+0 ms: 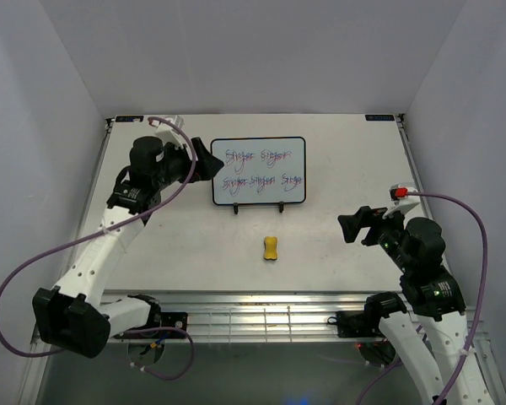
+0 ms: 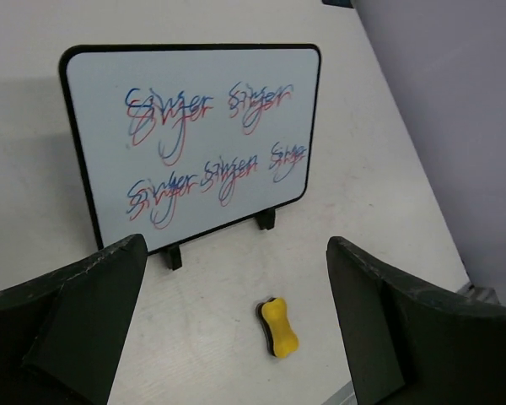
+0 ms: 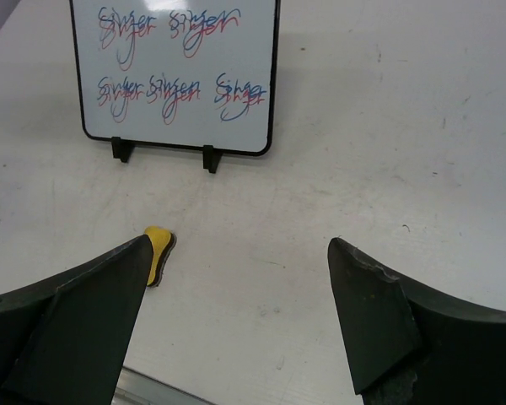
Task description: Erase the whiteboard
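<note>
My left gripper lowers and turns level beside the whiteboard [image 1: 258, 170] next, its open fingers going around the nearest side edge [image 1: 212, 183], since that thin edge is clear of writing.
The whiteboard [image 1: 258, 170] stands upright on black feet at the table's middle back, its face covered with red and blue scribbled writing; it also shows in the left wrist view [image 2: 194, 135] and the right wrist view [image 3: 179, 72]. The yellow eraser [image 1: 271, 248] lies flat on the table in front of it, also seen in the left wrist view [image 2: 279, 326] and partly behind a finger in the right wrist view [image 3: 158, 249]. My left gripper [image 1: 209, 164] is open and empty, just left of the board. My right gripper [image 1: 354, 226] is open and empty, right of the eraser.
The white table [image 1: 337, 160] has a metal rail [image 1: 253, 316] along its near edge. White walls close in on the left, right and back. Purple cables loop off both arms.
</note>
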